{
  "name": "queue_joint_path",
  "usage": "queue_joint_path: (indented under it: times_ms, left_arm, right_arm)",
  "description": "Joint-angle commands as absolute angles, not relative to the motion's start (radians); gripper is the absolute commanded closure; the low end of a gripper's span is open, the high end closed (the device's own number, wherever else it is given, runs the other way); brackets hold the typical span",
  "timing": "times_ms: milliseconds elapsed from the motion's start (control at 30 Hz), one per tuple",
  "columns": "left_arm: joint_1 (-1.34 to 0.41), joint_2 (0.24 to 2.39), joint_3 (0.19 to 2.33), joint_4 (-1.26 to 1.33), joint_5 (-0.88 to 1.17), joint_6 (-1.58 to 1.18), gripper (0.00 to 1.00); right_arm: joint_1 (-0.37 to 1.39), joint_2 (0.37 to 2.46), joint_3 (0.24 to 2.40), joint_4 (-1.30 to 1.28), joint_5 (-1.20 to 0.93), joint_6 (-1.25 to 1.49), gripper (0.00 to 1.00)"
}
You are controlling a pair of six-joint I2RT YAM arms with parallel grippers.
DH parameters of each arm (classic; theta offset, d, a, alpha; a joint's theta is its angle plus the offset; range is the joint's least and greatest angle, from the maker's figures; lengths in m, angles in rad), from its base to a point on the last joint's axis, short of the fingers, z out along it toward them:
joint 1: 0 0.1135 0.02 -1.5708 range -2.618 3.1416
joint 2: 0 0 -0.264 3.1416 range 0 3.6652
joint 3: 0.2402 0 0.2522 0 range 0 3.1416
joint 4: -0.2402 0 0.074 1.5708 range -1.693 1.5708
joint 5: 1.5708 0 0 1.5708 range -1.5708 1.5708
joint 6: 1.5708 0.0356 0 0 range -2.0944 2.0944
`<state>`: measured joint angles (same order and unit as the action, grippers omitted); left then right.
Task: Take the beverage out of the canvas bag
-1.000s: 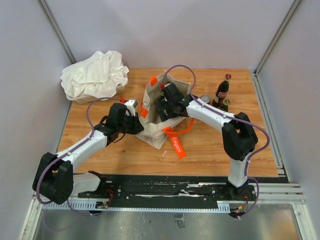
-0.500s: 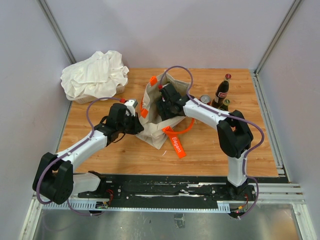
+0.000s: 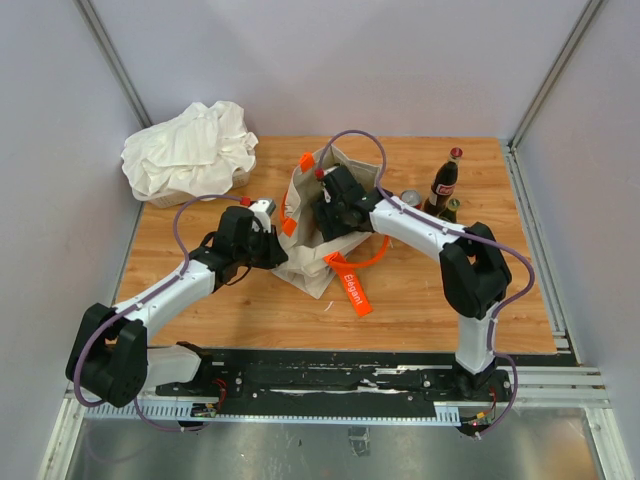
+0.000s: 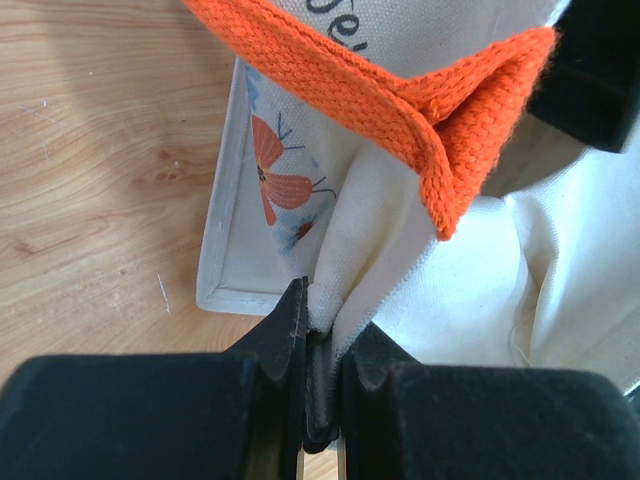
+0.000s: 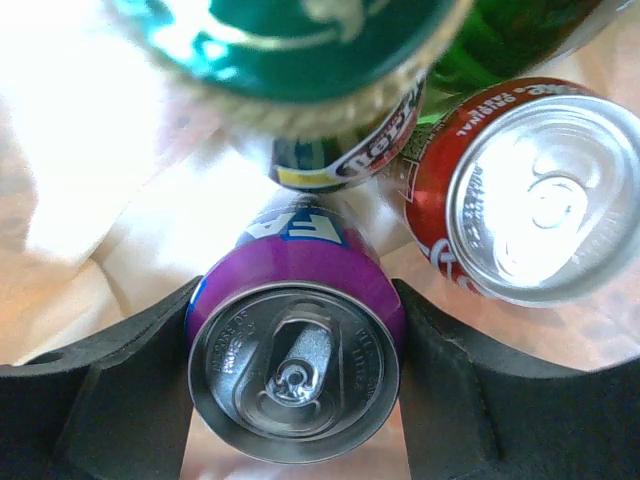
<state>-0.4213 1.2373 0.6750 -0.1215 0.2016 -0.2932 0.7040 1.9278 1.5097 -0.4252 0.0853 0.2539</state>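
I will next lift my right gripper past the bag's rim, then lower it and release the purple can, as clear tabletop lies to its right in the top view.
The cream canvas bag point(image 3: 308, 268) with orange handles point(image 4: 400, 90) stands mid-table. My left gripper point(image 3: 279, 244) point(image 4: 322, 325) is shut on a fold of the bag's rim, holding the mouth apart. My right gripper point(image 3: 326, 214) point(image 5: 296, 372) reaches down inside the bag. Its fingers press both sides of an upright purple can point(image 5: 298, 300), the beverage. A red can point(image 5: 528, 190) stands just right of it. A green-topped drink point(image 5: 290, 40) and a dark-labelled one point(image 5: 335, 160) lie beyond. From above, the bag's contents are hidden by the right wrist.
A white cloth heap point(image 3: 190, 150) lies at the back left. A cola bottle point(image 3: 445, 180), a can point(image 3: 411, 198) and a small green bottle point(image 3: 452, 208) stand right of the bag. The orange strap tag point(image 3: 352, 287) trails toward the near edge.
My right gripper has closed in from wide open onto the purple can, and its arm has shifted slightly. The left arm has stayed put, still pinching the rim.
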Motion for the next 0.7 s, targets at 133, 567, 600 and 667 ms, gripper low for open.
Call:
queue_joint_path:
  times_ms: [133, 567, 600, 667]
  left_arm:
    - [-0.426, 1.266, 0.650, -0.173, 0.131, -0.265, 1.00]
    - [-0.426, 1.251, 0.651, -0.166, 0.117, -0.265, 0.99]
    - [-0.426, 1.252, 0.652, -0.166, 0.114, -0.265, 0.99]
    - [-0.427, 1.249, 0.651, -0.166, 0.108, -0.267, 0.99]
  right_arm:
    - [0.751, 1.679, 1.612, -0.424, 0.092, 0.136, 0.99]
    - [0.762, 1.466, 1.727, -0.538, 0.389, 0.064, 0.99]
    - [0.763, 1.446, 1.731, -0.551, 0.427, 0.061, 0.99]
    - [0.763, 1.406, 1.726, -0.581, 0.531, 0.054, 0.99]
